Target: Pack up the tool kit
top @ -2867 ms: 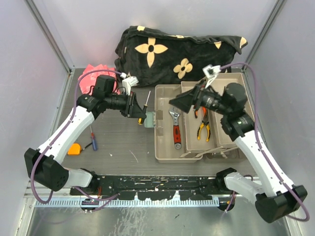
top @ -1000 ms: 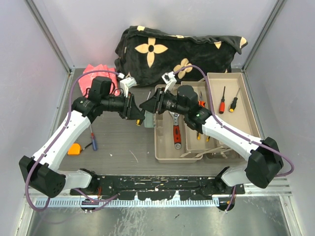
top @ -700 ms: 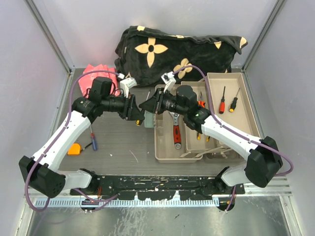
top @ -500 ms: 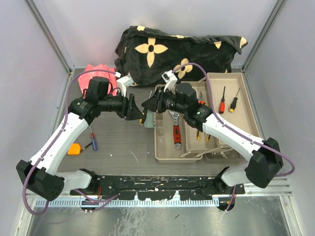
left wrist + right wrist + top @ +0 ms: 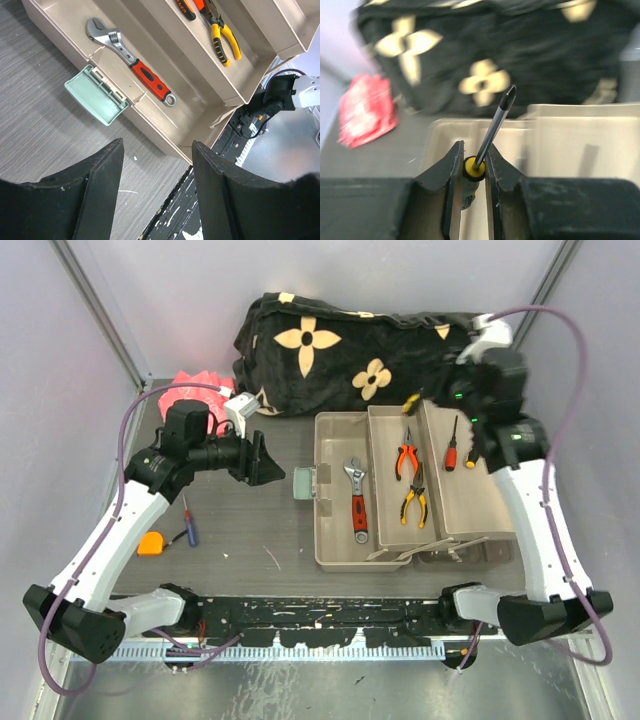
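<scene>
I will shift my right gripper over bare tray between red screwdriver and pliers, below it and to its right in the top view, then lower and release the black and yellow screwdriver.
The tool kit's beige box lies open, its trays folded out to the right. In its base rests a red-handled wrench, and pliers lie in the middle tray. A red-handled screwdriver sits in the right tray. My right gripper is shut on a yellow-handled screwdriver, held high over the trays' far edge with its shaft pointing up. My left gripper hangs open and empty, left of the box's latch. A blue screwdriver and an orange tape measure lie on the table at left.
The black flower-patterned blanket is heaped against the back wall behind the box. A red bag lies at the back left. Grey walls close in both sides.
My left gripper opened, let go of the yellow-handled screwdriver and drew back left. My right gripper took it and swung up and right, from beside the latch to over the trays.
</scene>
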Controlling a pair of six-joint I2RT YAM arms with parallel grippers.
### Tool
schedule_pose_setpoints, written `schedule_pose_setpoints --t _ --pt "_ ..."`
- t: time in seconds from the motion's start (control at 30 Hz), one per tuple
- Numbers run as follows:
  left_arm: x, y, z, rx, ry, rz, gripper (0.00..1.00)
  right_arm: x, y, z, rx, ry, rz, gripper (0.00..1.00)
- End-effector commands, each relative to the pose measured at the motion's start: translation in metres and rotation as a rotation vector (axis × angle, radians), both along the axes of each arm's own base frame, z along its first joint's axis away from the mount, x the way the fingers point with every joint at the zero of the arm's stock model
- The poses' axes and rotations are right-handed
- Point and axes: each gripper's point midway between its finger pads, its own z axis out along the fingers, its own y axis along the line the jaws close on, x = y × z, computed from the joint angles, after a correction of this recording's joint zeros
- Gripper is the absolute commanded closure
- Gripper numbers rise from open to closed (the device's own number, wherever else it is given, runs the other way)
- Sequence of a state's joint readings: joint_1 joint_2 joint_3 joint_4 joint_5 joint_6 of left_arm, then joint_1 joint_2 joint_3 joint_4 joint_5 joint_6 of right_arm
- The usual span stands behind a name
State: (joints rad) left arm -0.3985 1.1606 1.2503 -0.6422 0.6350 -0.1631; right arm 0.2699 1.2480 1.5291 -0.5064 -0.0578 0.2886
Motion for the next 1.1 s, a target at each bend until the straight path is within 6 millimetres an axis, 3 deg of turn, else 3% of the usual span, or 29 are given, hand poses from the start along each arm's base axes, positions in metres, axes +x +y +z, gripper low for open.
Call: schedule_pose_setpoints --t 0.0,0.1,0.23,0.4,0.77,1.07 --pt "0.002 0.005 0.007 0.004 -0.068 0.011 0.43 -0.025 -0.108 0.013 -0.208 0.038 -0.287 0.99" --pt "0.002 0.007 0.006 0.015 -0.064 0.016 0.43 -0.029 -0.139 -0.007 -0.265 0.111 -0.359 0.99" --pt "0.000 0.012 0.002 0.042 -0.071 0.023 0.43 -0.028 -0.151 -0.043 -0.291 0.207 -0.376 0.99" --pt "-0.003 0.017 -0.005 0.067 -0.084 0.027 0.43 -0.018 -0.143 -0.073 -0.260 0.264 -0.327 0.99" --pt "-0.004 0.018 -0.014 0.083 -0.070 0.020 0.44 -0.004 -0.128 -0.108 -0.211 0.308 -0.251 0.99" --pt "-0.001 0.015 -0.018 0.080 -0.050 0.020 0.44 -0.007 -0.130 -0.122 -0.257 0.340 -0.230 0.99"
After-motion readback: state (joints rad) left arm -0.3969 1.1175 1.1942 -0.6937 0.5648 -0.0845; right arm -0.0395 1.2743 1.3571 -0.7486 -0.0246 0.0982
